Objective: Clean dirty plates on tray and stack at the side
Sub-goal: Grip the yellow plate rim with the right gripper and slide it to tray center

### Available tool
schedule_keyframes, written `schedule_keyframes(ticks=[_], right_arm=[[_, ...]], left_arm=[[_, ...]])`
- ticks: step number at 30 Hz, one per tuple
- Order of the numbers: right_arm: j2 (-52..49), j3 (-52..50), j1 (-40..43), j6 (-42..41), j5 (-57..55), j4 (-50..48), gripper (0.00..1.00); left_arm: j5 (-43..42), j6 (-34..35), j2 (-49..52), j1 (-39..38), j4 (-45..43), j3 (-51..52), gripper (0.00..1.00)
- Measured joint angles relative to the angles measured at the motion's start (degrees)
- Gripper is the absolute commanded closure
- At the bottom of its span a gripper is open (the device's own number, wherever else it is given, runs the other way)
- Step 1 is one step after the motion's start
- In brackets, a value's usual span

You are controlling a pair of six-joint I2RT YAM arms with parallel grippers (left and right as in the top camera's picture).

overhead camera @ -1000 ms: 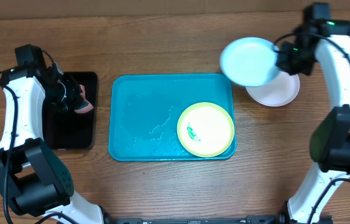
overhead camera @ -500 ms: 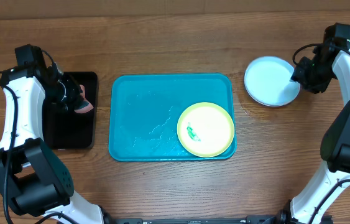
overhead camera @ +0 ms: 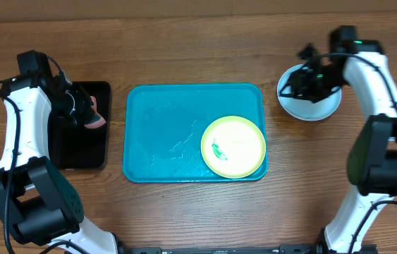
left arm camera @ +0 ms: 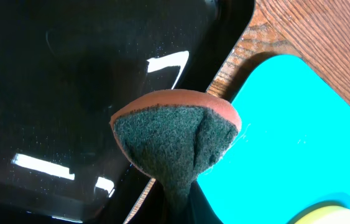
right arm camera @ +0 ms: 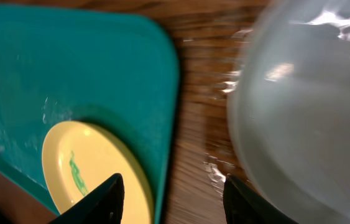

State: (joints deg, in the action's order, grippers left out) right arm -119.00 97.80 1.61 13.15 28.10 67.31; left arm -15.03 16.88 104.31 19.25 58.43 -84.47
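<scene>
My right gripper needs to move down and to its left in the overhead view next. It should go onto the smeared plate's rim facing the pale plate [overhead camera: 260, 132] [right arm camera: 133, 163].
The turquoise tray [overhead camera: 177, 134] lies mid-table with a yellow-green plate [overhead camera: 233, 147] in its right front corner, a teal-green smear on it. A light cyan plate [overhead camera: 319, 107] rests on a white plate right of the tray. My right gripper [overhead camera: 298, 83] hovers over that plate's left edge, open and empty. In the right wrist view its fingers [right arm camera: 109, 199] straddle bare wood between the tray [right arm camera: 69, 68] and the pale plate [right arm camera: 311, 112]. My left gripper [overhead camera: 85, 113] is shut on a sponge [left arm camera: 175, 137] above the black tray [left arm camera: 69, 81].
The black tray [overhead camera: 78, 127] sits left of the turquoise tray, with a strip of wood between them. Wet streaks glisten on the turquoise tray's floor [overhead camera: 170, 144]. Bare wooden table [overhead camera: 198, 212] runs along the front.
My right gripper carried the light cyan plate right, let it go onto the white plate, opened and swung back left over its edge. The left arm has not moved.
</scene>
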Motion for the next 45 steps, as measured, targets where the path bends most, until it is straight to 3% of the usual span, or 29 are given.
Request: schedule_keyframes(ticks=[8,13,20,25,30,32,41,45], right_arm=[[0.00,0.00,-15.87,3.74,-7.63,-0.13,0.43],[0.00,-0.76,-20.92,4.24,-13.81,-0.37,0.42],[-0.17,-5.07,-21.84,3.34,-18.56,-2.16,0.43],[-0.26,-7.87,-21.75,3.34,-20.00,-2.73,0.51],[-0.52,-8.37,-21.73,3.19,-20.68,-1.46,0.51],[-0.52,-8.37,-21.75,3.23,-20.83,-1.01,0.60],[-0.52,-10.16,-21.73,2.32,-21.05,-1.01,0.61],[-0.52,-12.61,-21.73,1.20,-21.05,-3.26,0.66]], left_arm=[[-0.02,-0.02,0.00,0.00,0.02,0.00,0.96],[0.00,-0.20,0.00,0.00,0.00,0.00,0.96],[0.00,-0.22,0.00,0.00,0.00,0.00,0.96],[0.00,-0.22,0.00,0.00,-0.02,0.00,0.96],[0.00,-0.22,0.00,0.00,-0.02,0.00,0.96],[0.00,-0.22,0.00,0.00,0.00,0.00,0.96],[0.00,-0.39,0.00,0.00,-0.02,0.00,0.96],[0.00,-0.39,0.00,0.00,-0.20,0.00,0.96]])
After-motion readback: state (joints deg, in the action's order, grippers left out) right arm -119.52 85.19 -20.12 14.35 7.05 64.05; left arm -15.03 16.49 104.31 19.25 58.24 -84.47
